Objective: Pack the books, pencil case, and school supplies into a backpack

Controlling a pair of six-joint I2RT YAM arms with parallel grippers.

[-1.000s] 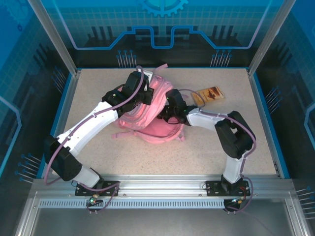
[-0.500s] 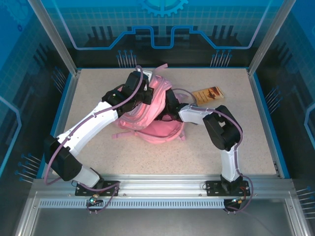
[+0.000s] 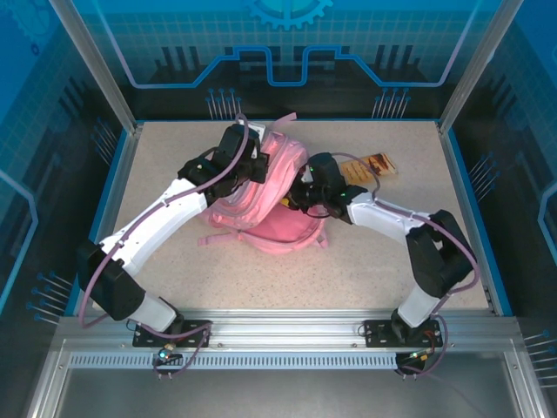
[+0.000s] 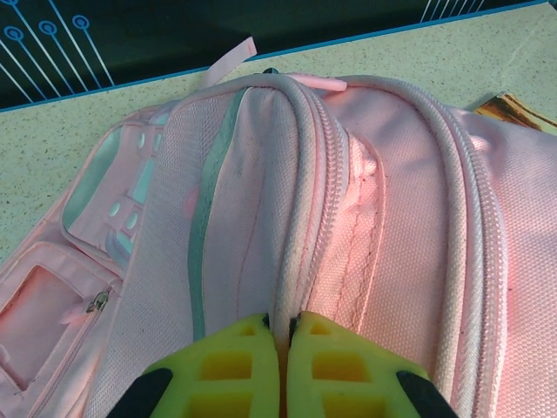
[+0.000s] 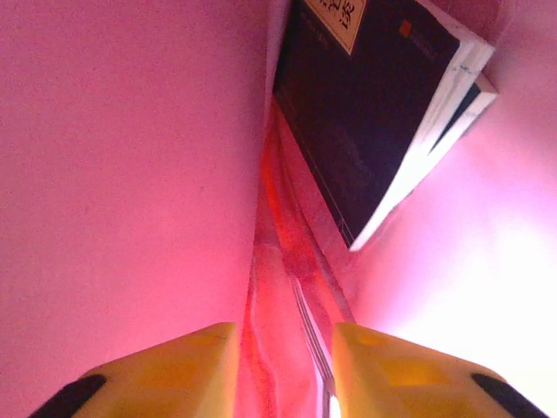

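My left gripper should go back and down, bringing the backpack's corded rim toward the backpack's opening (image 3: 285,226) to let it go, as both navy books are already inside.
The pink backpack (image 3: 261,205) lies mid-table with its mouth facing right. My left gripper (image 4: 281,326) is shut on the corded rim of the backpack (image 4: 296,218) and holds that edge up; in the top view it sits at the bag's top (image 3: 258,171). My right wrist (image 3: 324,180) reaches into the opening from the right. Inside the bag my right gripper (image 5: 283,348) is open, with only pink lining behind the gap. Two dark navy books (image 5: 374,96) lie deeper inside, ahead of it. The tan-orange book (image 3: 376,164) lies on the table, right of the bag.
A pink strap (image 3: 283,117) sticks out behind the backpack toward the back wall. The tan-orange book's corner (image 4: 522,111) peeks past the bag in the left wrist view. Bare speckled tabletop (image 3: 365,270) lies in front of the bag, framed by a blue-edged border.
My right arm pushed deeper into the bag, then drew back a little while its elbow swung out to the right. The left arm has held still, keeping the rim pinched.
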